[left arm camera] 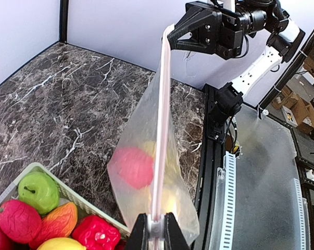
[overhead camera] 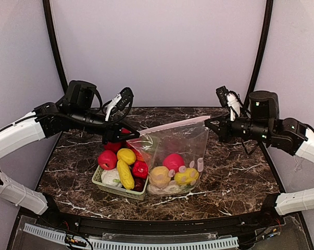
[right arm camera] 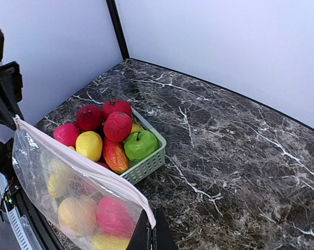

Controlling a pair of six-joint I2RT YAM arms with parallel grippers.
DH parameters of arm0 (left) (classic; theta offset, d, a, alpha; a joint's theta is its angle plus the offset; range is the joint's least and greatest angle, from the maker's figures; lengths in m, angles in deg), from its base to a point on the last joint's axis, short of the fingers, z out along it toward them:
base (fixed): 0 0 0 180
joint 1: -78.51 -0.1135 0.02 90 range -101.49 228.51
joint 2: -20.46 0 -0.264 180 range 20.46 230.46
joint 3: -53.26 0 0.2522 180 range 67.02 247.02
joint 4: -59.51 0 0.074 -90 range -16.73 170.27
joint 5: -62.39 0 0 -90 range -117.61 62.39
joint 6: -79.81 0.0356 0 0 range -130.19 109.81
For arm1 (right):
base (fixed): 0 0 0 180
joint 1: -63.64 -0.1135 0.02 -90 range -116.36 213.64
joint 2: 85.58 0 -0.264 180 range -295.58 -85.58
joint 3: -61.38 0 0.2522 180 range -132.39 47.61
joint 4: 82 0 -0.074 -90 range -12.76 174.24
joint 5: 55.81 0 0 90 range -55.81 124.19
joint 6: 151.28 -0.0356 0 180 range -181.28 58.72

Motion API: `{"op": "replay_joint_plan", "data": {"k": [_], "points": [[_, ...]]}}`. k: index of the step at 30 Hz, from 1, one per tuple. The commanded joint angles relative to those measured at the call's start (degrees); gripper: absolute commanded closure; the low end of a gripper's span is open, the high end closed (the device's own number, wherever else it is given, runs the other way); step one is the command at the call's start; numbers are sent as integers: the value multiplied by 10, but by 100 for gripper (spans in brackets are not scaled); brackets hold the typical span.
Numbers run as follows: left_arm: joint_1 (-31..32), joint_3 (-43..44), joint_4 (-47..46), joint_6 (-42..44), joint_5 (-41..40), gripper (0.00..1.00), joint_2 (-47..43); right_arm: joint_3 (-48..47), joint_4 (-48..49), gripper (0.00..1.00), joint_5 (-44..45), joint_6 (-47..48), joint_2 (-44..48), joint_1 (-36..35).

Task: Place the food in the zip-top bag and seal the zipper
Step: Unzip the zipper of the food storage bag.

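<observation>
My left gripper moves slightly down at the zipper's end and spreads its fingers to release the slider tab point(overhead camera: 139, 134) point(left arm camera: 157, 228) next, since my right gripper holds the bag's opposite corner.
The zip-top bag point(overhead camera: 172, 151) hangs stretched between both grippers, its bottom resting on the table. Inside lie a pink-red point(overhead camera: 173, 161), a yellow point(overhead camera: 187, 176) and a tan point(overhead camera: 159, 176) piece of food. The pink zipper point(left arm camera: 162, 130) runs taut from my left gripper point(left arm camera: 156, 215) up to the right gripper point(left arm camera: 171, 37). The left jaws are shut on the white slider tab point(left arm camera: 157, 228) at the strip's near end. My right gripper point(right arm camera: 152, 214) is shut on the bag's opposite top corner point(right arm camera: 149, 211). More food point(overhead camera: 125, 156) sits in the basket.
A pale green slatted basket point(overhead camera: 117, 190) stands against the bag's left side, holding several red, yellow, green and orange pieces point(right arm camera: 141, 145). Dark marble table point(overhead camera: 235, 172) stretches right of the bag. Black frame posts point(overhead camera: 261, 47) rise at the back corners.
</observation>
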Motion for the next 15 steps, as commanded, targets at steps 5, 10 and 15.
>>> {"op": "replay_joint_plan", "data": {"k": [5,10,15], "points": [[-21,-40,141,27,-89,99,-67,29,-35,100,147,-32,40,50],[-21,-75,51,-34,-56,83,-87,52,16,100,16,0,51,50],[-21,-151,-117,-132,-15,22,-107,62,53,100,-81,12,52,50]]}}
